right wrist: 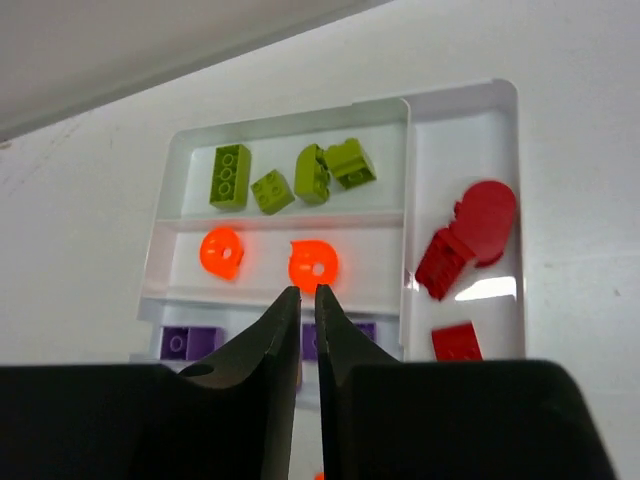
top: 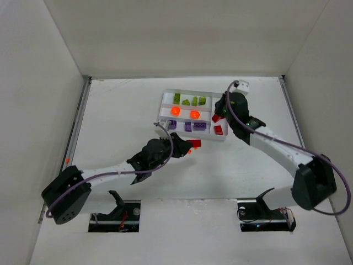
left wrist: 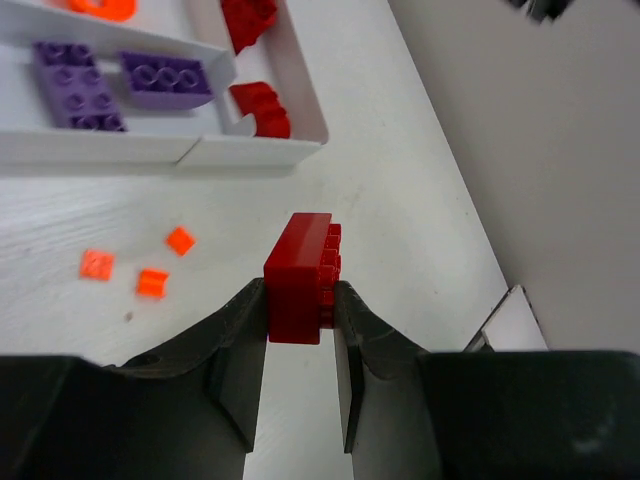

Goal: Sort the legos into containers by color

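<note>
My left gripper moves outward past the tray's near edge next and releases the red brick over the tray's end slot, because the other red pieces lie there.
The white tray holds lime green legos in its far slot, two orange round pieces in the middle slot, purple bricks in the near slot and red pieces in the end slot. My left gripper is shut on a red brick and holds it above the table just in front of the middle of the tray's near edge. In the top view that brick shows at the tray's near edge. My right gripper is shut and empty, hovering over the tray.
Three small orange pieces lie loose on the table in front of the tray. White walls enclose the table at the back and on both sides. The right arm reaches in from the right over the tray's end slot.
</note>
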Robot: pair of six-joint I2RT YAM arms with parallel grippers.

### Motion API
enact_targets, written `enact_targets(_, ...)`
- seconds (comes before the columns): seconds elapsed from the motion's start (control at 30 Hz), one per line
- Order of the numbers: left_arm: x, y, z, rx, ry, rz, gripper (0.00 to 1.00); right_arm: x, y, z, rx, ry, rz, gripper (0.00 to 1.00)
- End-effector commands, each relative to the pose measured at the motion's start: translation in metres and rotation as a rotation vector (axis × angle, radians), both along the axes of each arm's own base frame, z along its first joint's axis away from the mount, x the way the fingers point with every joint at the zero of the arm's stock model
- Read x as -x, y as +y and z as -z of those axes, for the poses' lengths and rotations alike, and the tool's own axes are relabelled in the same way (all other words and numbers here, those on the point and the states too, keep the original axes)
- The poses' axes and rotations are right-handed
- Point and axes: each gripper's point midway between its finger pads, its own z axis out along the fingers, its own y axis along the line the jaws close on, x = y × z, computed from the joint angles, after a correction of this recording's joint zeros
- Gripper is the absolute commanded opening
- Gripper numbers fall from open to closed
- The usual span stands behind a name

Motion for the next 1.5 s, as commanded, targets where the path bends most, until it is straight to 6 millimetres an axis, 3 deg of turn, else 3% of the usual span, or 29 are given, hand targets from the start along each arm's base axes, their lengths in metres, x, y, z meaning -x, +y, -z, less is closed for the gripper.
enact_targets(0.0, -0.019, -0.033, -0.027, -0.046, -0.090, 0.017, 0.16, 0.024, -0.025, 0.021, -0.058, -0.037, 0.097, 0.16)
enact_targets(0.13, -0.049, -0.062, -0.035, -0.095, -0.117, 0.010, 0.16, 0.061, -0.065, 0.047, -0.084, -0.035, 0.207, 0.21)
enact_targets(0.33, -0.095, -0.110, -0.023, -0.179, -0.101, 0.025, 0.16, 0.084, -0.105, 0.072, -0.098, -0.038, 0.329, 0.43)
enact_targets(0.53, -0.124, -0.144, -0.004, -0.226, -0.079, 0.031, 0.15, 0.092, -0.115, 0.073, -0.169, -0.071, 0.357, 0.52)
enact_targets(0.87, -0.146, -0.176, 0.005, -0.230, -0.073, 0.044, 0.19, 0.093, -0.115, 0.068, -0.214, -0.098, 0.339, 0.54)
enact_targets(1.07, -0.155, -0.174, 0.012, -0.251, -0.069, 0.029, 0.37, 0.093, -0.110, 0.062, -0.230, -0.101, 0.310, 0.55)
enact_targets(1.2, -0.154, -0.168, 0.005, -0.254, -0.080, 0.026, 0.45, 0.095, -0.115, 0.059, -0.225, -0.124, 0.327, 0.56)
enact_targets(1.33, -0.151, -0.154, -0.024, -0.244, -0.131, 0.012, 0.49, 0.091, -0.107, 0.063, -0.209, -0.110, 0.300, 0.49)
enact_targets(1.47, -0.139, -0.118, -0.061, -0.234, -0.190, -0.033, 0.36, 0.089, -0.076, 0.056, -0.164, -0.127, 0.185, 0.35)
